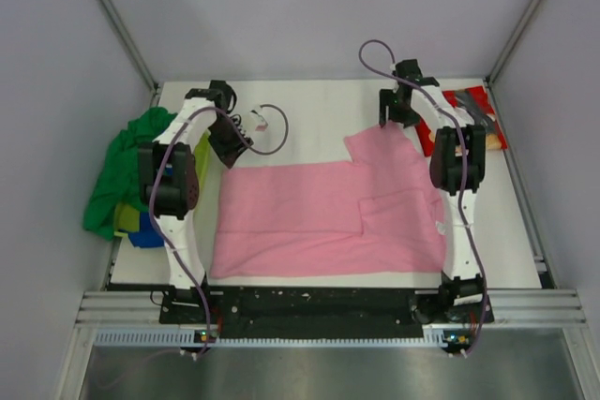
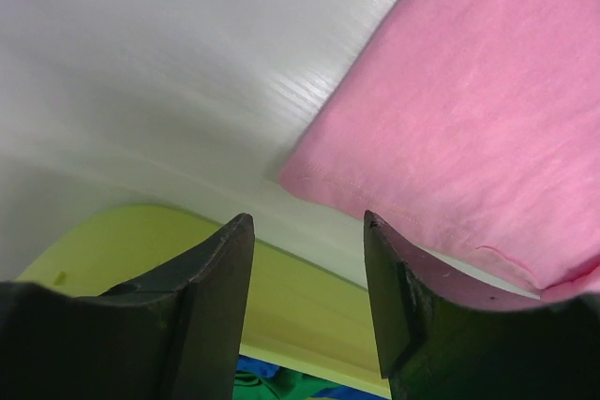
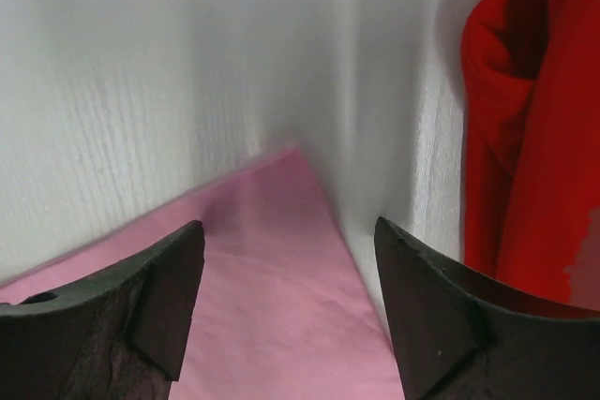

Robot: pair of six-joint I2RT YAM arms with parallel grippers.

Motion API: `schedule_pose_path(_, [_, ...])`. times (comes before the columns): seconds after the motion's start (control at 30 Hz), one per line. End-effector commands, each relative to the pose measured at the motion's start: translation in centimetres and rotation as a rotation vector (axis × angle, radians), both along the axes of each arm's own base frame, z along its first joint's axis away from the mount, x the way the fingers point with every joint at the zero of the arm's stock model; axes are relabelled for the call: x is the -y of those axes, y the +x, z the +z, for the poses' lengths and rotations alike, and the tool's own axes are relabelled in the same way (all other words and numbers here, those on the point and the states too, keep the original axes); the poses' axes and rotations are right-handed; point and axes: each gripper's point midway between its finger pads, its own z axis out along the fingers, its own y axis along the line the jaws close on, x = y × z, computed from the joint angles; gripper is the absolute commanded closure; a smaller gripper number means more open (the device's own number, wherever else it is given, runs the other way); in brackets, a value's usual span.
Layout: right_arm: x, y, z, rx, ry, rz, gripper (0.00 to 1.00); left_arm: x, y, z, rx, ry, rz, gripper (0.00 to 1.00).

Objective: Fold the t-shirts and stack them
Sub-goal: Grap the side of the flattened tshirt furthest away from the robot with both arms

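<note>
I should next move my left gripper down onto the pink t-shirt's far corner beside the yellow-green bin and close it there.
The pink t-shirt (image 1: pixel 319 213) lies flat on the white table, its right part folded over. My left gripper (image 1: pixel 234 149) hovers open just above the shirt's far left corner (image 2: pixel 469 110), empty. My right gripper (image 1: pixel 392 119) is open and empty above the shirt's far right corner (image 3: pixel 281 278). The red shirt (image 1: pixel 473 111) lies crumpled at the back right and also shows in the right wrist view (image 3: pixel 534 138). The green shirt (image 1: pixel 127 161) and blue shirt (image 1: pixel 145 236) (image 2: pixel 281 297) are heaped in and over the yellow-green bin at the table's left edge.
A purple cable runs along each of my arms and loops out near the gripper. Grey enclosure walls stand on the left, right and back. A metal rail (image 1: pixel 328 306) runs along the front edge.
</note>
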Motion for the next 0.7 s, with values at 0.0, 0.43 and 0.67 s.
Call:
schedule_pose_path(0.0, [-0.3,0.8,0.3,0.023,-0.067,0.03,0.28,0.4,-0.5,0.3,-0.031,-0.028,-0.051,0.44])
schedule_pose_path(0.43, [-2.3,0.1,0.6,0.012,-0.094,0.137,1.0,0.9,0.3,-1.3,-0.052,-0.032,-0.114,0.41])
schedule_pose_path(0.67, [-4.1,-0.8,7.6,0.112,0.019,0.168,1.0,1.9,-0.9,-3.4,-0.123,0.031,-0.218,0.42])
